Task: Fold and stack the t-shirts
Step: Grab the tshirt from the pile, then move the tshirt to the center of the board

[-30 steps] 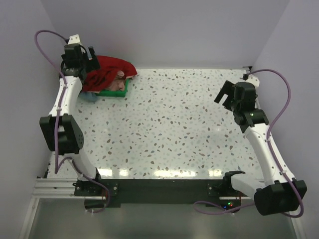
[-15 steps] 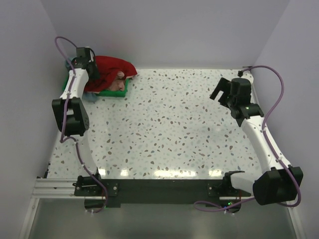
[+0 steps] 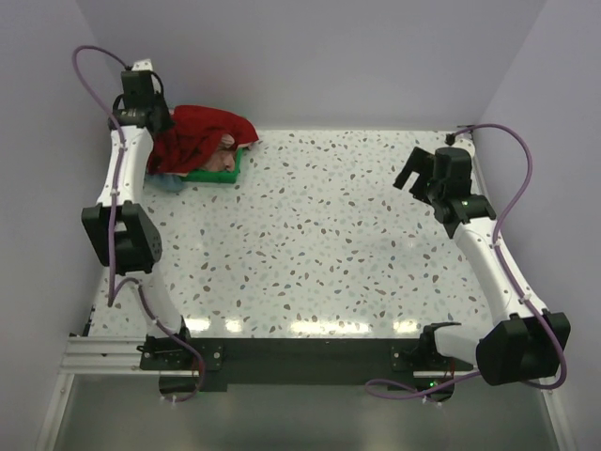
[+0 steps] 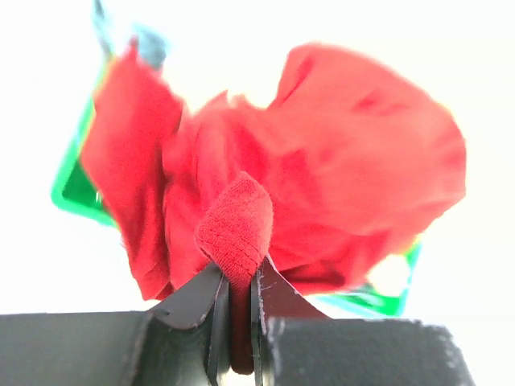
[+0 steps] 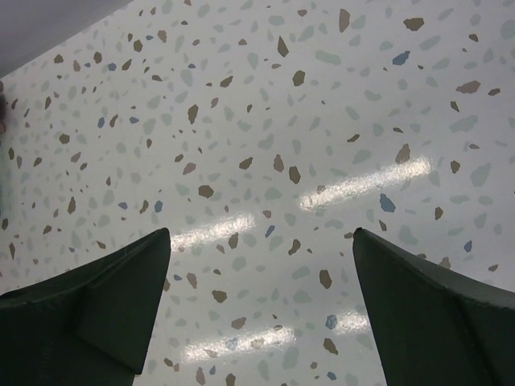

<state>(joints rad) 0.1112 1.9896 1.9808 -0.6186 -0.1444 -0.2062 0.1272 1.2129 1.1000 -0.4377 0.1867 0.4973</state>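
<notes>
The robot's left gripper will next swing up and across and let go of the red t-shirt's fold high in the air, so that the shirt lands on the middle of the tabletop, which is bare to the gripper's right in the top view.
A bright red t-shirt [image 3: 199, 136] lies bunched over a green tray [image 3: 223, 176] at the table's back left corner. A dusty pink t-shirt [image 3: 223, 160] peeks out beneath it, and a grey-blue t-shirt [image 3: 169, 183] shows at the tray's near left side. My left gripper [image 3: 155, 125] is shut on a fold of the red t-shirt [image 4: 237, 233], which hangs crumpled below it in the left wrist view, with the green tray [image 4: 76, 189] under it. My right gripper [image 3: 418, 172] hovers open over the table's right side, and in the right wrist view the right gripper [image 5: 261, 310] has nothing between its jaws.
The speckled white tabletop [image 3: 329, 235] spreads between the arms. Grey walls close in on the left, back and right. The arm bases sit on a black rail [image 3: 300, 355] at the near edge.
My left gripper closed on the red t-shirt and rose slightly, pulling the cloth up at its left side. The right arm shifted a little toward the back.
</notes>
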